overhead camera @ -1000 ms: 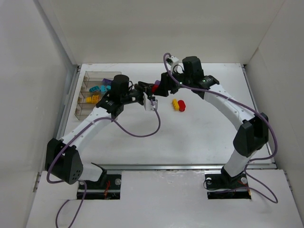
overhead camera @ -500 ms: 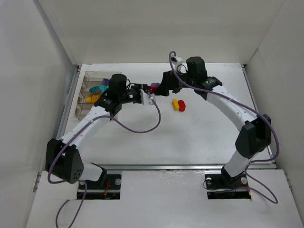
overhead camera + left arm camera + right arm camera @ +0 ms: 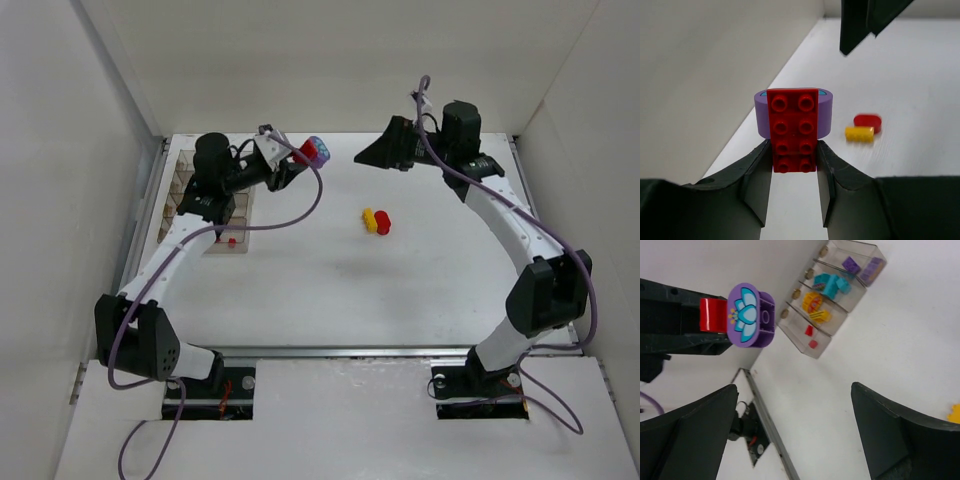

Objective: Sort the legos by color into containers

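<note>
My left gripper holds the red lego and, once my right gripper has pulled the purple piece off it, will move over the tray's near section (image 3: 231, 237), go down and let go of the lego there, because red legos are already in it.
My left gripper (image 3: 298, 156) is shut on a red lego (image 3: 793, 125) that has a purple rounded lego (image 3: 825, 113) snapped to it. It holds the pair in the air near the back wall, right of the containers (image 3: 186, 186). In the right wrist view the purple lego (image 3: 751, 315) shows a cyan flower print. My right gripper (image 3: 366, 155) is open and empty, raised at the back, apart from the held pair. A yellow and red lego pair (image 3: 376, 221) lies on the table's middle. The containers (image 3: 866, 286) hold purple, cyan, yellow-orange and red legos in separate compartments.
White walls close in the table on the left, back and right. My left arm (image 3: 175, 245) passes over the tray's near part. A metal rail (image 3: 350, 350) runs along the table's front edge.
My right gripper opened wide, let go of the cluster and drew back to the right. My left gripper carried the red and purple pair up and leftward, toward the tray's side.
</note>
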